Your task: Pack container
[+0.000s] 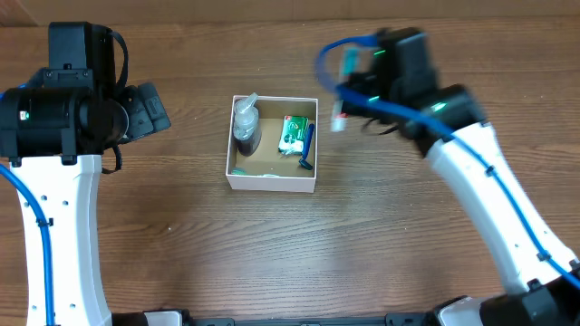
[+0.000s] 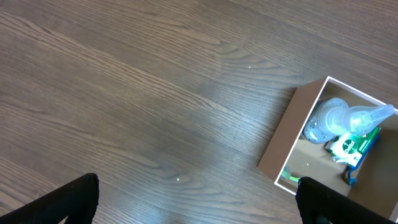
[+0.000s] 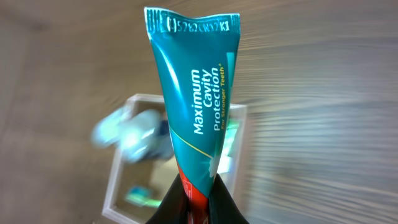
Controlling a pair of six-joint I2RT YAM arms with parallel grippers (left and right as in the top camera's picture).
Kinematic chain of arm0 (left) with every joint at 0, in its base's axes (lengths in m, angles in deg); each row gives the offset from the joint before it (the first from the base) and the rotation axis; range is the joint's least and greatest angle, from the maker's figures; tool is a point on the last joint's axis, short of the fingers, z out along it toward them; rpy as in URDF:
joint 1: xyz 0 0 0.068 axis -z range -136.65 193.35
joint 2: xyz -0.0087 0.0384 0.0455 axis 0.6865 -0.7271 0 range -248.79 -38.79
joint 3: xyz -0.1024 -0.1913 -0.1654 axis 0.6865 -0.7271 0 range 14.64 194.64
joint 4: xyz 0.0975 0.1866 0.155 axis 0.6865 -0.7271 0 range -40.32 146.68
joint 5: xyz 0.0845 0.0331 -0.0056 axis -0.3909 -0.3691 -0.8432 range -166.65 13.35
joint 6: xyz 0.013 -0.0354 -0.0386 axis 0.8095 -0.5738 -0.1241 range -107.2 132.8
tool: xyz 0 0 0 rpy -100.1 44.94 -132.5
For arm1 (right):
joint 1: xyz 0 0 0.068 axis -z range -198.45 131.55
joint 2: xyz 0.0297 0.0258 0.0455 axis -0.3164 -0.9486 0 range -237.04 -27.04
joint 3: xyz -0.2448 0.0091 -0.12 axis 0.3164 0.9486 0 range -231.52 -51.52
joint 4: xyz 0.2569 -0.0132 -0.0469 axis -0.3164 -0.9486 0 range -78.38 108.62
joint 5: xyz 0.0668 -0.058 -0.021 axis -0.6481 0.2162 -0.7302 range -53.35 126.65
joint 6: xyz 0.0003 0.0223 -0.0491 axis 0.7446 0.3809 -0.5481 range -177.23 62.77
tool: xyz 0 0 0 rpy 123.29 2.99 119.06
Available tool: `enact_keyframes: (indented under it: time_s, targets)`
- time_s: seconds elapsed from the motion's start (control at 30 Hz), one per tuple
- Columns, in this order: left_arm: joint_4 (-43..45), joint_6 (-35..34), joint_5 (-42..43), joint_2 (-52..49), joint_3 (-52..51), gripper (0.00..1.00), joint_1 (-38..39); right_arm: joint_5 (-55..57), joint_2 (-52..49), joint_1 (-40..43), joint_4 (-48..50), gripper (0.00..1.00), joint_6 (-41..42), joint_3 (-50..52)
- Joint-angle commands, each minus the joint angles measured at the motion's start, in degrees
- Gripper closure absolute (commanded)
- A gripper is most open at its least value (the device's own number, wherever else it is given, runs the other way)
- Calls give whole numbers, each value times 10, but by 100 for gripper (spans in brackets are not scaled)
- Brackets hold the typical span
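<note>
Next, my right gripper swings to the left in the overhead view, over the container. Then it goes down between the spray bottle and packet (image 1: 269, 141) (image 3: 166, 168), where the container's brown bottom is empty.
The container (image 1: 272, 183), a square white-walled box with a brown inside, sits mid-table. It holds a clear spray bottle (image 1: 246, 124), a green-and-white packet (image 1: 292, 134) and a blue razor (image 1: 307, 149). It also shows in the left wrist view (image 2: 278, 155) and, blurred, in the right wrist view (image 3: 115, 180). My right gripper (image 3: 200, 199) is shut on a teal and red toothpaste tube (image 3: 196, 93) and holds it in the air just right of the container's far right corner (image 1: 342, 100). My left gripper (image 2: 199, 202) is open and empty above bare table, left of the container.
The wooden table (image 1: 381, 235) spreads around the container. A green item (image 2: 289, 177) lies at the container's near inner edge.
</note>
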Motion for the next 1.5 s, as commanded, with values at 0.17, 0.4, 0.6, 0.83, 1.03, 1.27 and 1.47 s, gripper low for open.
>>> enact_keyframes:
  time_s: [0.17, 0.4, 0.6, 0.83, 1.03, 1.27, 1.47]
  targets:
    - [0, 11, 3, -1, 1, 0, -3, 43, -135, -85, 21, 96, -18, -2]
    - [0, 11, 3, -1, 1, 0, -3, 15, -202, -85, 22, 72, -19, -2]
    - [1, 12, 3, -1, 1, 0, -3, 43, -163, -74, -4, 48, -33, -21]
    - [7, 19, 3, -1, 1, 0, -2, 147, -22, -1, -41, 25, -33, -63]
    - [60, 63, 27, -9, 1, 0, 37, 96, -8, 126, -70, 8, -80, -52]
    - [59, 66, 47, -64, 1, 0, 55, 95, -16, 187, -49, 0, -106, -51]
    - [45, 76, 54, -69, 1, 0, 53, 96, 10, 194, -118, 0, -89, -51]
